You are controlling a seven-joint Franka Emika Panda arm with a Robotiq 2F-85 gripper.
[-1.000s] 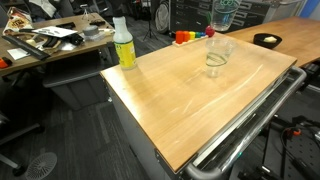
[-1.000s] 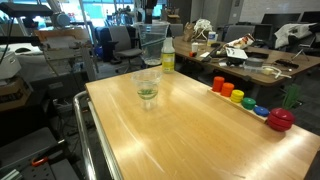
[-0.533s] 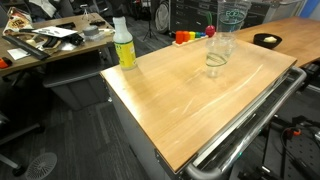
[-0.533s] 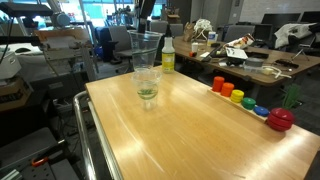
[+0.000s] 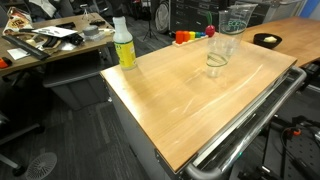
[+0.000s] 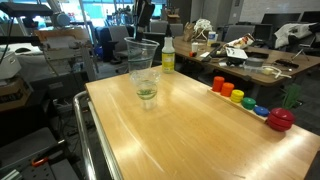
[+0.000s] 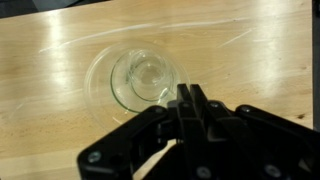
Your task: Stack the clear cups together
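My gripper should next move sideways to line up the offset held cup, then lower it inside the standing cup's opening [image 5: 218,52] [image 7: 148,74] below and let go of its rim.
A clear cup [image 5: 216,63] stands upright on the wooden table [image 5: 170,100] towards its far side; it also shows in an exterior view [image 6: 147,91]. My gripper [image 7: 186,98] is shut on the rim of a second clear cup [image 6: 143,57], holding it upright just above the standing one and slightly off to one side [image 5: 231,24]. In the wrist view I look down into the held cup [image 7: 140,80], with my fingers pinched on its near rim. No other clear cups show apart from these.
A yellow-green bottle with a white cap [image 5: 123,45] stands at a table corner [image 6: 167,55]. A row of small coloured objects [image 6: 238,96] and a red one [image 6: 280,119] line one table edge [image 5: 188,36]. A metal rail [image 5: 250,120] runs along the front edge.
The held cup has come down and a little sideways, closer to the standing cup. The standing cup and the bottle have not moved.
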